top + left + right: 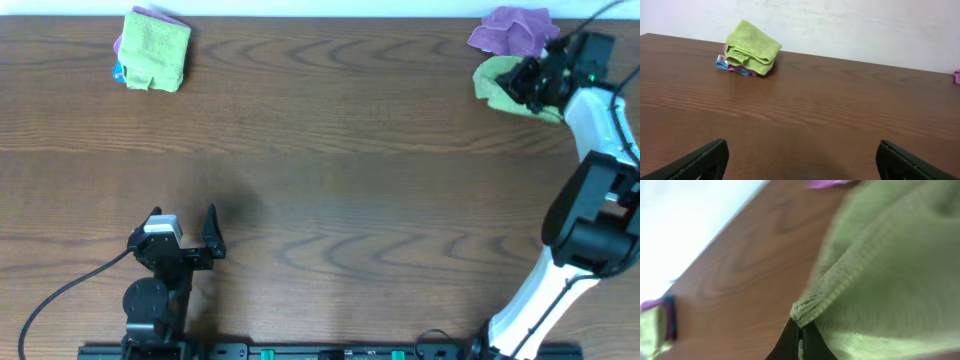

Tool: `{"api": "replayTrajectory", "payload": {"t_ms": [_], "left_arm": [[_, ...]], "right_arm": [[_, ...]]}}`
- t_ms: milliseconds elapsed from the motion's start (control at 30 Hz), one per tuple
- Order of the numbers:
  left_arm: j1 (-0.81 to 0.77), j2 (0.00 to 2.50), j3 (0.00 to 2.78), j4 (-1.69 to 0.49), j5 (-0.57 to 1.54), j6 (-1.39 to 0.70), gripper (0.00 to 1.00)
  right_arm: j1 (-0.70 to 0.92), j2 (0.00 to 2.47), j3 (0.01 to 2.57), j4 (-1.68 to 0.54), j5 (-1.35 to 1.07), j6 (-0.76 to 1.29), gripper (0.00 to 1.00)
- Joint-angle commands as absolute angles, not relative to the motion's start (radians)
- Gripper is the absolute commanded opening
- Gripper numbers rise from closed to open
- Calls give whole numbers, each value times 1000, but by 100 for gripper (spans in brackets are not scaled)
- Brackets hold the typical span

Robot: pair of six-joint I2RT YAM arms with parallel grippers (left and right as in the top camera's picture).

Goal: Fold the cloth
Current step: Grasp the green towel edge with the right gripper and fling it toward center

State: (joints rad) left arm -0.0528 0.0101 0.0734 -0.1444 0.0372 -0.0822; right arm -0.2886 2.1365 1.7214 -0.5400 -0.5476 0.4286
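I will next lift my right gripper, swing it left in the overhead view and back over the table's bare middle, and let go of the green cloth's edge, because the green cloth (490,79) is crumpled.
A crumpled green cloth (490,79) lies at the table's far right, just in front of a purple cloth (514,29). My right gripper (524,82) is shut on the green cloth's edge; in the right wrist view the cloth (890,275) fills the right part of the frame and its hem sits pinched between the fingertips (800,332). My left gripper (185,228) is open and empty near the table's front left, its fingers wide apart (800,162).
A stack of folded cloths with a green one on top (155,48) sits at the far left corner over purple and blue ones; it also shows in the left wrist view (750,50). The wooden table (330,180) lies between both arms.
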Motion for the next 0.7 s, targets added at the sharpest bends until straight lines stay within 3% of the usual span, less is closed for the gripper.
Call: {"api": "replayTrajectory", "payload": {"t_ms": [0,233,533,667], "left_arm": [[-55,5,40,-152,25,-90,95],[-55,5,40,-152,26,-90,95],[-55,5,40,-152,25,-90,95],[-55,5,40,-152,25,-90,95]], "right_arm": [[-204,2042,1840,-630,-591,350,1],[-10,1949,2051,-918,-527,258,1],[251,1811,2148,-1086,-526,174,1],[283,1768,2148,-1231,-357,165,1]]}}
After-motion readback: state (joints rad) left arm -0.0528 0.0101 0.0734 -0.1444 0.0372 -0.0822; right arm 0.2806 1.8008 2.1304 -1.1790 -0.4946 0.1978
